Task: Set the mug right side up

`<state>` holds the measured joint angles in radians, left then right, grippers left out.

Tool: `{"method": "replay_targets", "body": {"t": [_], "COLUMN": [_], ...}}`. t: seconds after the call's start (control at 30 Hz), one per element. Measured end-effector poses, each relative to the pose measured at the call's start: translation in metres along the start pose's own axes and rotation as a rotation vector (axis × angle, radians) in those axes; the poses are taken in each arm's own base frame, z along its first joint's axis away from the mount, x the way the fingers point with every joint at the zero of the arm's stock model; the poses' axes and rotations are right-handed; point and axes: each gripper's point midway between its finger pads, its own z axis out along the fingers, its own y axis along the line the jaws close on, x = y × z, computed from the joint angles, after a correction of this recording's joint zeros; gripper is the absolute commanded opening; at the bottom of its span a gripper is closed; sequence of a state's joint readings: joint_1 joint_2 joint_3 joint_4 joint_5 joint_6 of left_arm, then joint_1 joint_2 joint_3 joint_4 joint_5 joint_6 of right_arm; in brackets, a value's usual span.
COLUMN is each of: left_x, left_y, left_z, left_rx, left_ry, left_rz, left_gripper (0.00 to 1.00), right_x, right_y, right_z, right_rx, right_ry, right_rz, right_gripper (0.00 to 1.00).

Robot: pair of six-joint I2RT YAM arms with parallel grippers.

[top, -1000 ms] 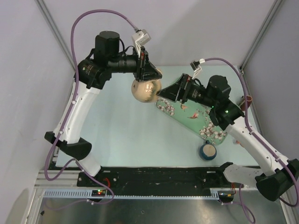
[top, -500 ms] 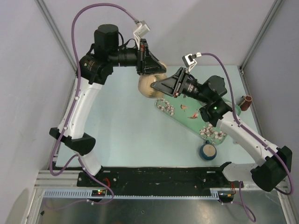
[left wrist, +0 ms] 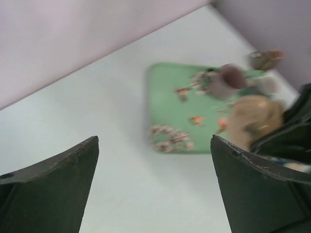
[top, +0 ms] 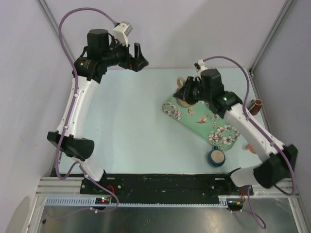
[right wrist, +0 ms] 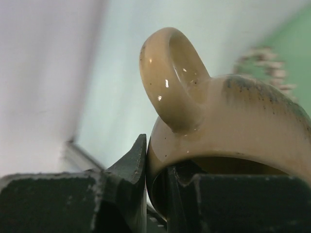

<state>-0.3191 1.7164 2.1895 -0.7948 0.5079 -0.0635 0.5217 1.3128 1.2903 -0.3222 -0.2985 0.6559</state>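
Observation:
My right gripper needs to tip its fingers downward next, as the mug hangs sideways, then lower to the tray's bare far corner below and release the mug's rim.
The tan mug (top: 183,100) hangs over the far left end of the green floral tray (top: 204,124), partly hidden by my right wrist. My right gripper (top: 185,95) is shut on its rim. In the right wrist view one finger (right wrist: 133,160) presses the outer wall and the other sits inside the mouth; the mug (right wrist: 243,121) has its handle (right wrist: 172,77) pointing up and its opening facing the gripper (right wrist: 155,153). My left gripper (top: 140,57) stands open and empty at the back left, well away. Its wrist view shows the mug (left wrist: 252,119) blurred, far beyond the gripper (left wrist: 154,141).
A dark blue mug (top: 216,156) stands off the tray's near right end. A small brown object (top: 256,104) sits at the right table edge. The left wrist view shows a blurred mauve mug (left wrist: 228,80) on the tray (left wrist: 170,87). Grey walls enclose the back and sides.
My left gripper opened, released the mug and drew back to the far left. My right gripper closed on the mug's rim and carried it right and down over the tray's end.

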Motion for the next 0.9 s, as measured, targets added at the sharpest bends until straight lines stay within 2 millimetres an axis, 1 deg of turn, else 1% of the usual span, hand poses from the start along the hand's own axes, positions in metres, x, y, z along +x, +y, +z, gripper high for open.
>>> {"method": "replay_targets", "body": {"t": [0.03,0.07,0.13,0.2,0.27,0.3,0.37,0.47,0.57,0.67,0.73,0.87,0.9], "left_x": [0.007,0.018,0.038,0.06,0.076,0.084,0.094,0.11,0.124,0.132,0.133,0.133,0.133], "left_y": [0.018,0.036,0.055,0.066,0.07,0.073,0.075,0.077,0.081,0.083,0.083,0.083,0.083], "left_z": [0.0,-0.002,-0.007,-0.015,-0.024,-0.03,-0.037,-0.044,-0.046,-0.046,-0.046,-0.046,-0.046], "left_rx": [-0.066,-0.14,-0.228,-0.289,-0.325,-0.343,-0.366,-0.387,-0.394,-0.4,-0.4,-0.4,-0.4], "left_ry": [0.015,0.041,0.094,0.153,0.194,0.216,0.239,0.275,0.311,0.334,0.337,0.337,0.337], "left_rz": [0.008,0.022,0.046,0.076,0.098,0.11,0.124,0.133,0.138,0.14,0.14,0.14,0.14], "left_gripper": [1.0,1.0,1.0,1.0,1.0,1.0,1.0,1.0,1.0,1.0,1.0,1.0,1.0], "right_x": [-0.001,-0.004,-0.017,-0.029,-0.042,-0.046,-0.048,-0.044,-0.036,-0.027,-0.023,-0.018,-0.016], "right_y": [-0.019,-0.038,-0.069,-0.094,-0.126,-0.142,-0.17,-0.215,-0.253,-0.281,-0.293,-0.304,-0.306], "right_z": [0.007,0.016,0.037,0.056,0.079,0.089,0.104,0.128,0.143,0.149,0.148,0.149,0.149], "right_rx": [0.086,0.167,0.299,0.391,0.487,0.527,0.588,0.652,0.693,0.72,0.734,0.747,0.748], "right_ry": [0.021,0.047,0.089,0.118,0.151,0.17,0.211,0.283,0.344,0.386,0.401,0.418,0.422], "right_rz": [-0.032,-0.067,-0.139,-0.195,-0.249,-0.266,-0.286,-0.286,-0.273,-0.252,-0.24,-0.227,-0.227], "right_gripper": [0.0,0.0,0.0,0.0,0.0,0.0,0.0,0.0,0.0,0.0,0.0,0.0,0.05]}}
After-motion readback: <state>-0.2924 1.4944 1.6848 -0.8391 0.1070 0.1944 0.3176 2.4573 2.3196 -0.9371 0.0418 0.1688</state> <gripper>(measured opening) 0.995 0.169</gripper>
